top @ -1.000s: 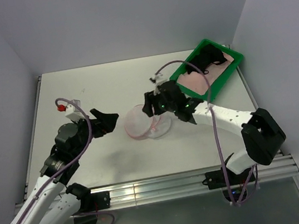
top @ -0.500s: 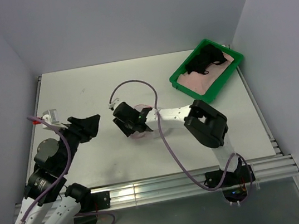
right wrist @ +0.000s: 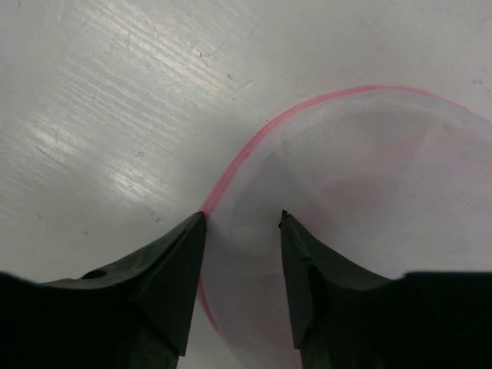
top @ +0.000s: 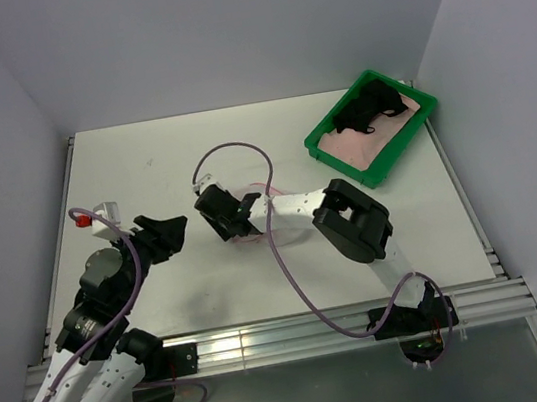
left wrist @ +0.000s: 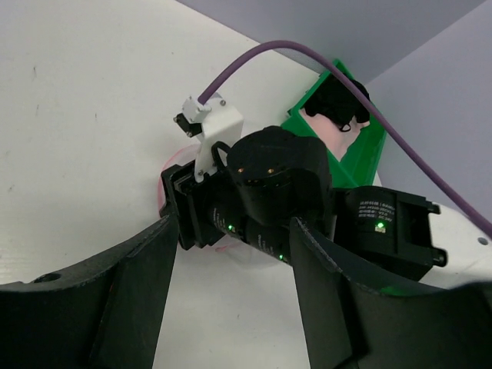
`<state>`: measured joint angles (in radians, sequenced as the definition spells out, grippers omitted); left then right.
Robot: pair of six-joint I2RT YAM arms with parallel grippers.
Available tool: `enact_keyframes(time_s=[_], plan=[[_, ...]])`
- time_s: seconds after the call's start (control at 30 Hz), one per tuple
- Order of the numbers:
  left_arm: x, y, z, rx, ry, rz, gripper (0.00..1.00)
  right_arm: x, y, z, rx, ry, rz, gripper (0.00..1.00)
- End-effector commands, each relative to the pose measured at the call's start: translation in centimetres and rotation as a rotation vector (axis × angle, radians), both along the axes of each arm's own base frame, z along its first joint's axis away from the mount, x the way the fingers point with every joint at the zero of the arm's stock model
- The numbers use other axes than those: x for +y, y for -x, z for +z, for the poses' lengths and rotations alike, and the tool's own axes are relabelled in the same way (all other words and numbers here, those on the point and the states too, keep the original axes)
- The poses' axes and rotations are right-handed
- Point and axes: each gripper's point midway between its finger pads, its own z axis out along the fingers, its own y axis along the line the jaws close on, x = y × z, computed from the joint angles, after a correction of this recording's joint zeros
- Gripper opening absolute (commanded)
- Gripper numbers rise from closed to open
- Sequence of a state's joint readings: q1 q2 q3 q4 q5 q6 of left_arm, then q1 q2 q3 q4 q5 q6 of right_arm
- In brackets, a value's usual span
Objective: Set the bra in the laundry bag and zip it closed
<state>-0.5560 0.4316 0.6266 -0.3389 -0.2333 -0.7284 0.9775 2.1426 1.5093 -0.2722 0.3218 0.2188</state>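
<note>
The bag's pink rim is already at the open fingers, so the robot's right gripper will stay nearly where it is next and close on that rim.
The laundry bag (right wrist: 369, 169) is a round white mesh pouch with a pink zip rim (right wrist: 246, 150), lying flat mid-table. In the top view it (top: 257, 239) is mostly hidden under my right arm. My right gripper (right wrist: 242, 223) is open, its jaws straddling the bag's left rim close above it; it also shows from above (top: 230, 225). My left gripper (top: 173, 227) is open and empty, a short way left of the bag and pointing at it (left wrist: 234, 227). The black bra (top: 366, 110) lies in the green tray (top: 342, 150) at the far right.
My right arm stretches leftward across mid-table, with its purple cable (top: 276, 250) looping over it. The right gripper's body (left wrist: 269, 184) fills the space just ahead of my left fingers (left wrist: 131, 292). Grey walls enclose the table on three sides.
My right gripper has swung from the bag's right side across to its left rim. My left gripper drew back to the left, then came slightly forward again.
</note>
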Motion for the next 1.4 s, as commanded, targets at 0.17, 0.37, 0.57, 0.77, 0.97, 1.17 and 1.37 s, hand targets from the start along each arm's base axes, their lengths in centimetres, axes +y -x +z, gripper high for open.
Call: enact_keyframes(time_s=[0.17, 0.37, 0.57, 0.77, 0.97, 1.17, 1.37], plan=[[-0.3, -0.2, -0.1, -0.003, 0.033, 0.001, 0.66, 0.9, 1.0, -0.9, 0.045, -0.040, 0.024, 0.50], [-0.3, -0.3, -0.8, 0.018, 0.015, 0.002, 0.67, 1.2, 1.1, -0.8, 0.051, -0.068, 0.026, 0.37], [-0.4, -0.3, -0.5, 0.005, 0.022, -0.003, 0.66, 1.1, 0.9, -0.4, 0.043, -0.082, 0.026, 0.00], [-0.6, -0.5, -0.8, 0.011, 0.018, -0.004, 0.64, 1.0, 0.7, 6.9, -0.092, -0.263, 0.034, 0.00], [-1.2, -1.0, -2.4, 0.040, 0.022, -0.012, 0.63, 0.7, 3.7, 17.6, -0.204, -0.548, 0.188, 0.00], [-2.4, -1.3, -5.8, 0.106, 0.043, -0.046, 0.69, -2.2, 7.5, 22.9, -0.213, -0.812, 0.345, 0.00], [-5.0, -2.5, -8.8, 0.171, 0.036, -0.127, 0.87, -5.9, 9.8, 23.6, -0.170, -0.971, 0.446, 0.00]])
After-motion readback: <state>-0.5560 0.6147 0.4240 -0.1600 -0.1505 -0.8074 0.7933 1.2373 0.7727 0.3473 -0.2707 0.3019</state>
